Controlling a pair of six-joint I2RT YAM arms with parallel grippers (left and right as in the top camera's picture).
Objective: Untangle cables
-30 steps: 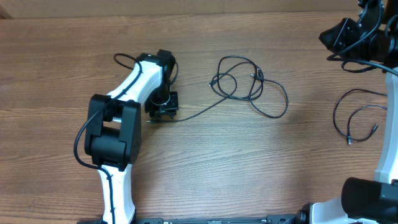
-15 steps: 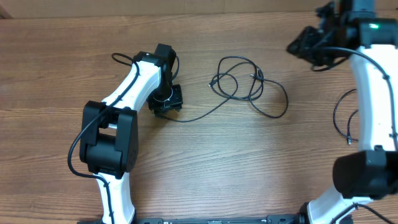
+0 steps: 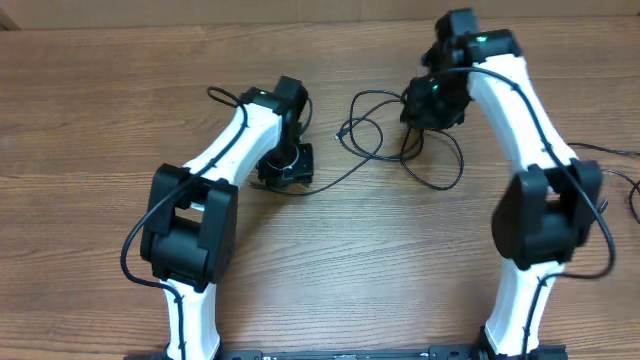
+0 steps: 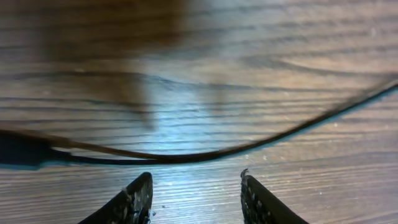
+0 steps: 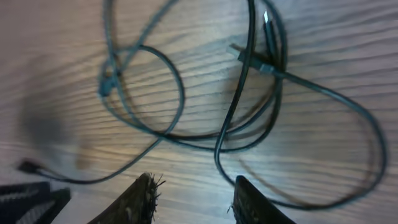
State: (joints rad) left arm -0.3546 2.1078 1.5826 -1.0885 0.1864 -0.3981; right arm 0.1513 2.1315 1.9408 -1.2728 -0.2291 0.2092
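Note:
One piece of black cable crosses on top of the plug and loops. I will lower my right gripper over that piece of black cable and close its fingers there.
Thin black cables lie tangled in loose loops at the table's middle, and one tail runs left toward my left gripper. In the left wrist view that cable crosses just ahead of the open left gripper, which holds nothing. A dark plug end shows at the left. My right gripper hovers over the tangle's upper right. The right wrist view has overlapping cable loops and a plug ahead of the open right gripper, with one strand passing close to its right finger.
Another thin black cable peeks in at the table's far right edge. Both white arms reach in from the front edge, the left arm and the right arm. The back edge of the wooden table meets a tan wall.
The right arm has swung in from the far right to above the tangle, and its jaws have opened. The left gripper has shifted slightly right along the cable tail and opened a little.

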